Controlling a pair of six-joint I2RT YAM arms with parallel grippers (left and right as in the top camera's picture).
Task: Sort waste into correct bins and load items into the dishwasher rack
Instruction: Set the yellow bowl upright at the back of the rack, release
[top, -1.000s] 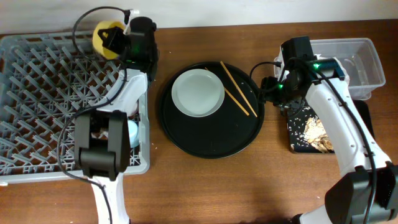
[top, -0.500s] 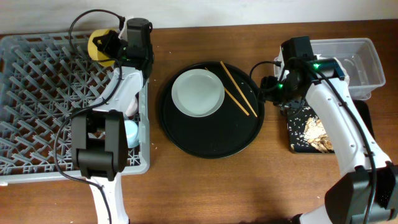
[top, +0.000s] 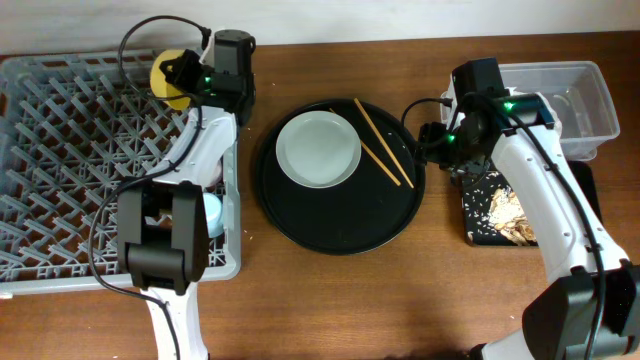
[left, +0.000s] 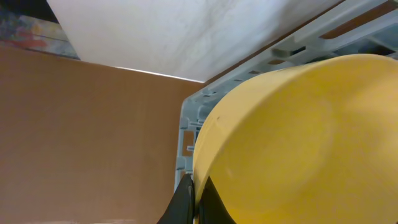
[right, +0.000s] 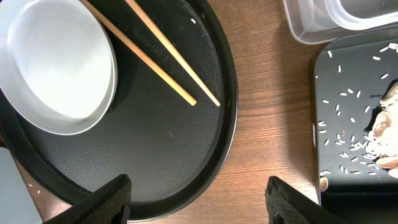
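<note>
The left gripper should go down next to reach the rack's back corner below it, by the round tray, and let go of the bowl (top: 168, 76), which it already holds on edge.
My left gripper (top: 190, 78) is shut on the rim of the yellow bowl (top: 168, 76), held on edge over the back right corner of the grey dishwasher rack (top: 70, 160); the bowl fills the left wrist view (left: 298, 143). The pale grey-green plate (top: 318, 148) and two brown chopsticks (top: 380, 148) lie on the large round black tray (top: 340, 220). My right gripper (right: 199, 199) is open and empty above the table between the round tray's right edge and the shallow black tray (top: 510, 215) with beige food scraps. The clear tub (top: 565, 95) stands behind it. A light blue cup (top: 213, 213) sits in the rack.
The round black tray (right: 155, 143) lies mid-table between the rack and the bins. The left arm passes over the rack's front edge near the right corner. A wall runs along the table's back edge.
My left gripper with the yellow bowl moved slightly left and down, then returned a little right over the rack's back corner. The right arm has not moved.
</note>
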